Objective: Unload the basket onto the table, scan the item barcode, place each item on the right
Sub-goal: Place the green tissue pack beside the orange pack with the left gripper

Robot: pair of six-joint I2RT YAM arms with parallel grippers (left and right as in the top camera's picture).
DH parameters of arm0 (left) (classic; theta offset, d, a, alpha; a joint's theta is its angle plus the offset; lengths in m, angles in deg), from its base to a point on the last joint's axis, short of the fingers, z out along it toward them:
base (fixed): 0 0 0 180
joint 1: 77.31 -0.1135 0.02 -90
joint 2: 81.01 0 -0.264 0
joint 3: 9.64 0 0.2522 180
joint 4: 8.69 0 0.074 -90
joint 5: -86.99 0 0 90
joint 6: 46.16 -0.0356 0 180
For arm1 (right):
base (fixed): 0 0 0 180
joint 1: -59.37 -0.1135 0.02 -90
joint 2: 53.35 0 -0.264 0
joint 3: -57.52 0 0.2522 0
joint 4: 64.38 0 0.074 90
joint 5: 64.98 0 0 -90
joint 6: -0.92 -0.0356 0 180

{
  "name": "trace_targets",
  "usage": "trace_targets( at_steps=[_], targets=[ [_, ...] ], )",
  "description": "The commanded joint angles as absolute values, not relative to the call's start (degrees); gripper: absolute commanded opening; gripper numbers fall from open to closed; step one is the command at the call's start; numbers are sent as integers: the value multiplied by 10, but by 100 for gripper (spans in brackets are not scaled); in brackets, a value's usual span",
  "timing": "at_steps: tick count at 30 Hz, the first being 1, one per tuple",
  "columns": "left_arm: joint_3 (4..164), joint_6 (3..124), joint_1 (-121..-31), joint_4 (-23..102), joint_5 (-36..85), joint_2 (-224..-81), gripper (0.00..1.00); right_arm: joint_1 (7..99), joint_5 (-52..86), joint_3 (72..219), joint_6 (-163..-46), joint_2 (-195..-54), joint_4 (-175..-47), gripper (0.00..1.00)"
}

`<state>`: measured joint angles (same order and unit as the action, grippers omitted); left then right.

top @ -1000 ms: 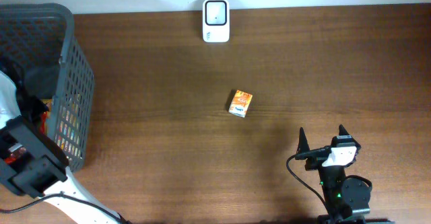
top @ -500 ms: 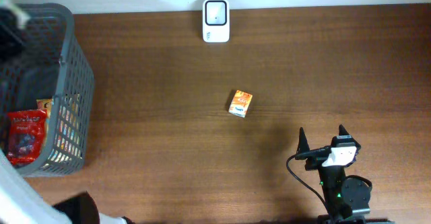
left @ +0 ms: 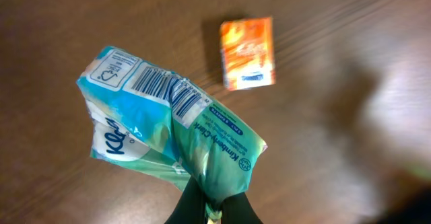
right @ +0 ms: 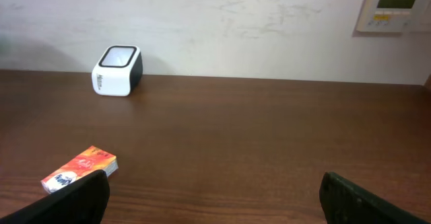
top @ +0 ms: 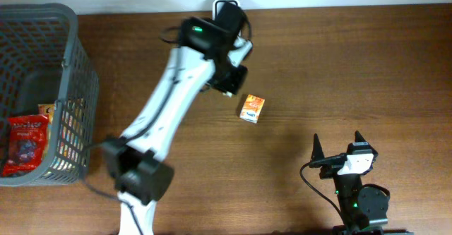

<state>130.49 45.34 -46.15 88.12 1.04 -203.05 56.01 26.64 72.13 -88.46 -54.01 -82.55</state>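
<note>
My left gripper will move down next toward the wood right beside the small orange box [top: 251,109], because the teal tissue pack [left: 168,120] is still hanging above the table.
In the left wrist view my left gripper [left: 214,207] is shut on the crimped end of a teal tissue pack [left: 168,120], which hangs above the table. Its barcode [left: 165,93] faces the camera. Overhead, my left gripper [top: 232,76] reaches over the back middle of the table, just in front of the white scanner [top: 226,5], and hides the pack. A small orange box [top: 251,109] lies on the wood right of that gripper. My right gripper [top: 337,147] rests open near the front right, with nothing between its fingers [right: 67,200].
A grey mesh basket [top: 70,87] stands at the left edge with a red packet [top: 25,143] inside. The scanner [right: 116,70] sits against the back wall. A wall panel [right: 397,5] shows at the right wrist view's top right.
My left arm has swung from the basket at the left over to the back middle of the table, near the scanner. The right arm has not moved.
</note>
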Motion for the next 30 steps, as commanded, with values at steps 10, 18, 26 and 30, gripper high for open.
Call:
trace_targets(
  at_steps=[10,18,26,30],
  targets=[
    [1294,492,-434,833,86,-2222,15,564,268,716,-887,-536,-827,98],
    [1377,491,-449,850,199,-2222,29,564,268,716,-887,-536,-827,99],
    [1778,490,-583,1018,141,-2207,99,564,268,716,-887,-536,-827,98],
    [1839,490,-712,1018,132,-2115,99,564,268,716,-887,-536,-827,98]
  ],
)
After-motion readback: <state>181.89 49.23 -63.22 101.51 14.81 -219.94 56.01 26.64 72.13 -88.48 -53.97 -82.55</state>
